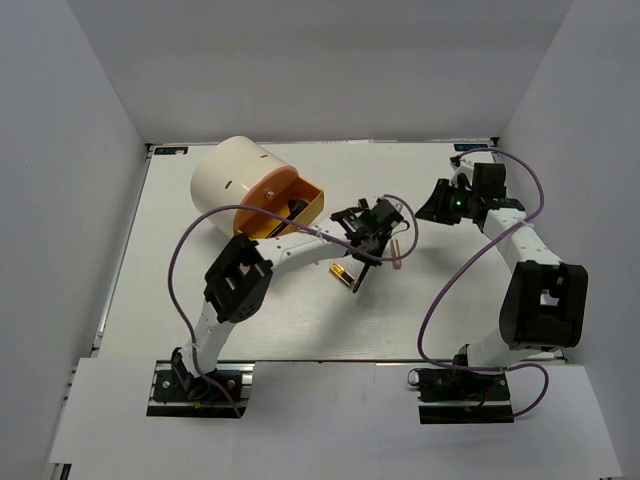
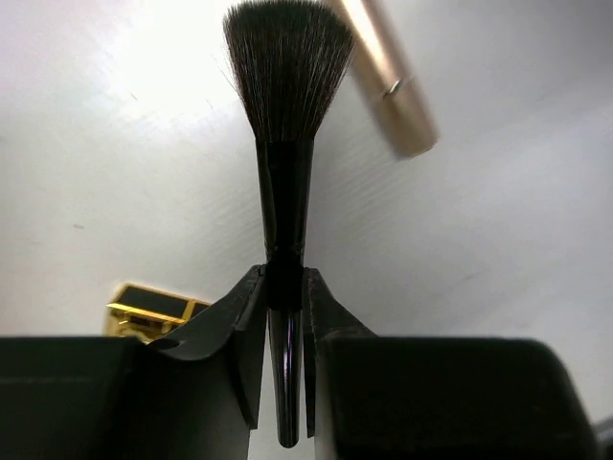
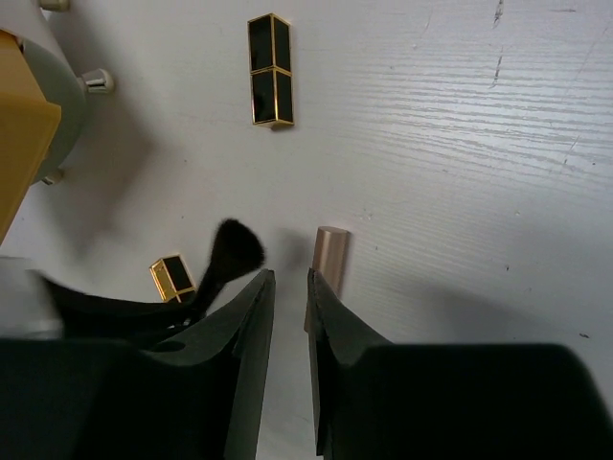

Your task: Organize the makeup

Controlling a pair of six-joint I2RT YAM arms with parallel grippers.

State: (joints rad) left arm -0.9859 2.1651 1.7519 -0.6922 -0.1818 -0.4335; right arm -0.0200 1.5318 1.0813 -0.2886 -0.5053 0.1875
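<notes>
The open orange tray [image 1: 288,206], with a dark brush inside, lies to the left in the top view. Next, my left gripper swings over it and releases the makeup brush's black handle.
My left gripper [image 2: 285,287] is shut on the thin black handle of a makeup brush [image 2: 287,86], held above the table with its bristles pointing away. In the top view this gripper [image 1: 378,238] is at the table's middle. A slim rose-gold tube [image 2: 388,81] lies just beyond the bristles and also shows in the top view [image 1: 395,250]. A gold-and-black lipstick [image 1: 343,275] lies beside it. My right gripper [image 3: 287,278] is empty, its jaws a narrow gap apart, hovering over the rose-gold tube [image 3: 329,251]. Another lipstick [image 3: 270,69] lies farther off.
A big cream cylinder with an orange front [image 1: 255,190] lies on its side at the back left, its orange tray open toward the middle. White walls close the table on three sides. The purple cables loop over the table near both arms.
</notes>
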